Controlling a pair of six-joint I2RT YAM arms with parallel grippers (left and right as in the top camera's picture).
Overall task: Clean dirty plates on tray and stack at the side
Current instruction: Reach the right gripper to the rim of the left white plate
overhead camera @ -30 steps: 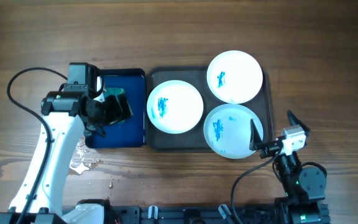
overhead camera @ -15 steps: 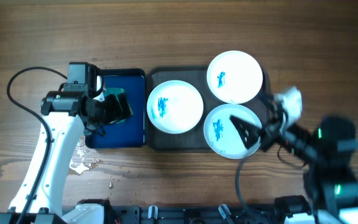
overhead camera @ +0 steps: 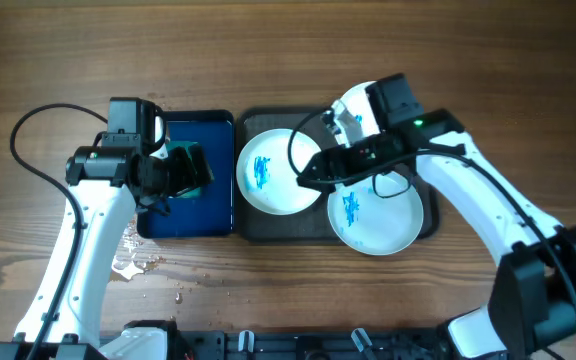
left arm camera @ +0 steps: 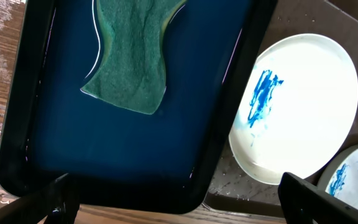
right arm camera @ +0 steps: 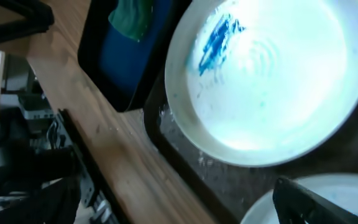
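Observation:
Next, my open right gripper tips downward over the plate beside the blue tray and comes down to that plate's rim facing the other plates [right arm camera: 343, 126].
Three dirty plates lie on the dark tray [overhead camera: 268, 228]: a left plate [overhead camera: 268, 175], a far-right plate [overhead camera: 393, 125] partly behind my right arm, and a near-right plate [overhead camera: 378, 220], each with blue smears. My right gripper [overhead camera: 308, 172] hovers open over the left plate's right edge, holding nothing. The right wrist view shows that plate [right arm camera: 272, 81] on the tray [right arm camera: 229, 180] beyond the right gripper [right arm camera: 179, 208]. My left gripper [overhead camera: 190, 172] stands open and empty above the green sponge [left arm camera: 129, 56]. The left gripper [left arm camera: 179, 208] frames the blue tray, with the left plate [left arm camera: 297, 112] beside it.
The smaller deep-blue tray [overhead camera: 213, 215] with the sponge [overhead camera: 192, 152] touches the dark tray's left side. Water drops [overhead camera: 133, 262] lie on the wooden table near the left arm's base. Cables trail from both arms.
My right arm has swung from the table's near right edge up and left across the tray, to above the left plate. The left arm has not moved.

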